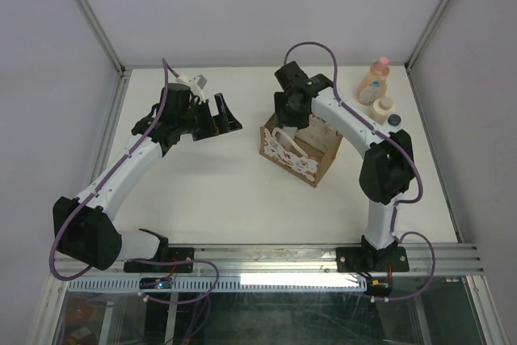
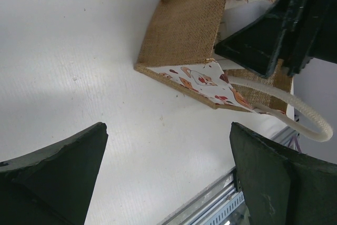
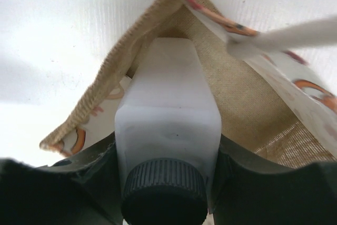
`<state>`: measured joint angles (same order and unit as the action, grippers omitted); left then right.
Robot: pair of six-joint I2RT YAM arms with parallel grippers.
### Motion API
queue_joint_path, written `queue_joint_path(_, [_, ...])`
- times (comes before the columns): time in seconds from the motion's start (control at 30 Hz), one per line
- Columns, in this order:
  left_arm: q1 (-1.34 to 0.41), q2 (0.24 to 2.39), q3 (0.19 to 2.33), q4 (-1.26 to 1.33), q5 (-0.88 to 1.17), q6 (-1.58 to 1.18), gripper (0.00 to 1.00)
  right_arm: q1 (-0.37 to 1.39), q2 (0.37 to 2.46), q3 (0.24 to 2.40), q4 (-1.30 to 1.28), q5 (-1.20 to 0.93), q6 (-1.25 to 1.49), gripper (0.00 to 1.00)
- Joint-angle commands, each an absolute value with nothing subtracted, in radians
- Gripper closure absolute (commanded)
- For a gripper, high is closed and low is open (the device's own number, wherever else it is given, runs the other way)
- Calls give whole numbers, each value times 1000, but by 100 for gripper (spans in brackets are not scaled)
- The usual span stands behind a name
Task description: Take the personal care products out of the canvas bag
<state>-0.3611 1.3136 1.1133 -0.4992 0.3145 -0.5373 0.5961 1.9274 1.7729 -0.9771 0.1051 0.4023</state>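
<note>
My right gripper will lift the bottle, move right in the top view, then lower and release it beside the dark-capped item, because other products stand there.
The canvas bag (image 1: 299, 155) stands upright mid-table, its patterned side toward the arms. My right gripper (image 1: 292, 111) reaches down into its far end. In the right wrist view a white bottle (image 3: 168, 104) with a ribbed dark cap (image 3: 164, 191) sits inside the bag (image 3: 237, 93), and my right gripper (image 3: 166, 167) presses on both of its sides. Out of the bag at the back right stand a peach-orange bottle (image 1: 374, 80), a cream round-lidded jar (image 1: 381, 107) and a dark-capped item (image 1: 394, 119). My left gripper (image 1: 222, 116) hovers wide open left of the bag (image 2: 184, 30), holding nothing.
A cream rope handle (image 3: 295, 35) crosses above the bottle, and another loops off the bag's near side (image 2: 310, 122). A metal rail (image 1: 283, 252) runs along the near table edge. Frame posts and white walls bound the table at back and sides.
</note>
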Motion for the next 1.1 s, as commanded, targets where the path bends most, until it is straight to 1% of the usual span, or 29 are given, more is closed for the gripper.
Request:
queue_joint_path(0.0, [-371,1308,1140,-448,311,-560,1,537,1689,1787,-869,53,435,96])
queue_joint_path(0.1, [-371,1311,1138,-445,313,-563,1,488,1609,1757,-842,-10,456,100])
queue_joint_path(0.27, [-373,1319,1128,-426,321,-580,1,385,1440,1644,-763,-134,470,100])
queue_joint_path(0.43, [-383,1339,1130,-403,328,-593,1,302,1226,1460,-672,-131,430,100])
queue_joint_path(0.63, [-398,1367,1149,-391,328,-595,1,267,1025,1395,-661,5,323,100])
queue_joint_path(0.7, [-402,1375,1153,-391,330,-595,1,267,984,1385,-670,85,282,100])
queue_joint_path(0.83, [-408,1383,1155,-390,326,-597,1,266,949,1351,-753,364,253,100])
queue_joint_path(0.9, [-411,1383,1152,-390,324,-598,1,262,949,1320,-792,454,252,100])
queue_joint_path(1.07, [-414,1381,1149,-390,321,-601,1,229,956,1195,-813,487,298,100])
